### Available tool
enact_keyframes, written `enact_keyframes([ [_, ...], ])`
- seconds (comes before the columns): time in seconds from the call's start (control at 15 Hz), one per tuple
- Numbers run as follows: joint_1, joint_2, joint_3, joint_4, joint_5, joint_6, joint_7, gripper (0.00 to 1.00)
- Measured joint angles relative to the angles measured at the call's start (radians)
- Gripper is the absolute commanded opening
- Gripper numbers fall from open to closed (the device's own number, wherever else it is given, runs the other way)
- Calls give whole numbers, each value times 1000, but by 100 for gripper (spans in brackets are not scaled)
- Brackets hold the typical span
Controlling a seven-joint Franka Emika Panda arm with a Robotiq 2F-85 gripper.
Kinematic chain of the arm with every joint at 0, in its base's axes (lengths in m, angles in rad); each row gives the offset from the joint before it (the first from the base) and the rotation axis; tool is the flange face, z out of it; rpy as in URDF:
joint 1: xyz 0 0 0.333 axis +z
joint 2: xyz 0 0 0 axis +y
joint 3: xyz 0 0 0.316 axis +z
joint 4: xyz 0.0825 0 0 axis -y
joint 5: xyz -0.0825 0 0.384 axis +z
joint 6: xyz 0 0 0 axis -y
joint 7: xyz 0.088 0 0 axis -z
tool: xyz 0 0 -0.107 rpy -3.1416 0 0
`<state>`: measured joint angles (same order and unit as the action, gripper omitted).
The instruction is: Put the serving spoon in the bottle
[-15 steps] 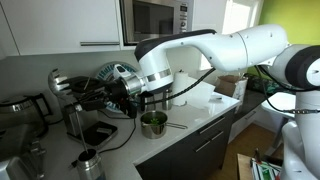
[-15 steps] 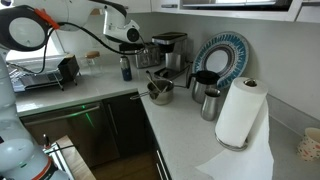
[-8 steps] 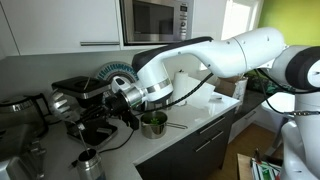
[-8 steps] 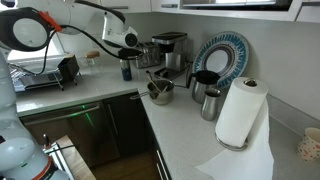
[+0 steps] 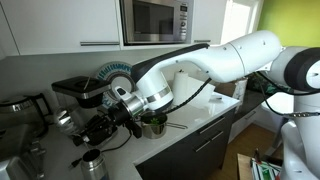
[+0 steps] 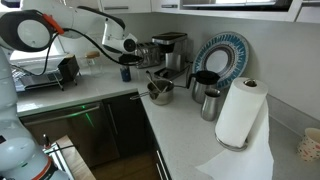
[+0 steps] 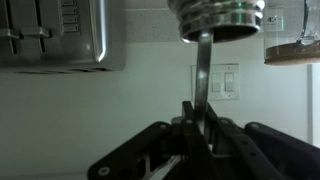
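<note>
Next, my gripper lowers toward the ribbed opening of the silvery metal bottle and releases the spoon point(image 7: 205, 70), since its handle already runs there.
My gripper point(image 7: 192, 128) is shut on the thin silver handle of the serving spoon point(image 7: 205, 70). The wrist picture stands upside down. The handle runs straight from the jaws to the ribbed mouth of the silvery metal bottle point(image 7: 218, 18), and the spoon's far end is hidden there. In both exterior views the gripper point(image 5: 98, 130) point(image 6: 126, 55) hangs directly above the bottle point(image 5: 89, 161) point(image 6: 126, 71) on the counter. The spoon's bowl does not show in the wrist picture.
A metal saucepan point(image 5: 153, 124) point(image 6: 159, 91) stands beside the arm. A toaster point(image 6: 55, 72), coffee maker point(image 6: 170, 50), patterned plate point(image 6: 222, 55), dark cup point(image 6: 203, 82), metal mug point(image 6: 211, 104) and tall white roll point(image 6: 241, 112) line the counter. A microwave point(image 5: 155, 20) hangs overhead.
The gripper has come down with the spoon in it, and still hangs over the bottle. The bottle has shifted slightly, and other things have not moved.
</note>
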<state>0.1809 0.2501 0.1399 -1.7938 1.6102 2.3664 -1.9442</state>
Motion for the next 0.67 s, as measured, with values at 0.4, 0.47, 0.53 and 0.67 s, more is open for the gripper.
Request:
enact_keyframes([
  [0.4, 4, 22, 1, -5, 0, 19, -5, 3],
  [0.47, 5, 23, 2, -9, 0, 21, -5, 3],
  [0.53, 8, 24, 2, -13, -2, 23, -4, 3],
  [0.67, 12, 25, 4, -14, -7, 25, 1, 3],
])
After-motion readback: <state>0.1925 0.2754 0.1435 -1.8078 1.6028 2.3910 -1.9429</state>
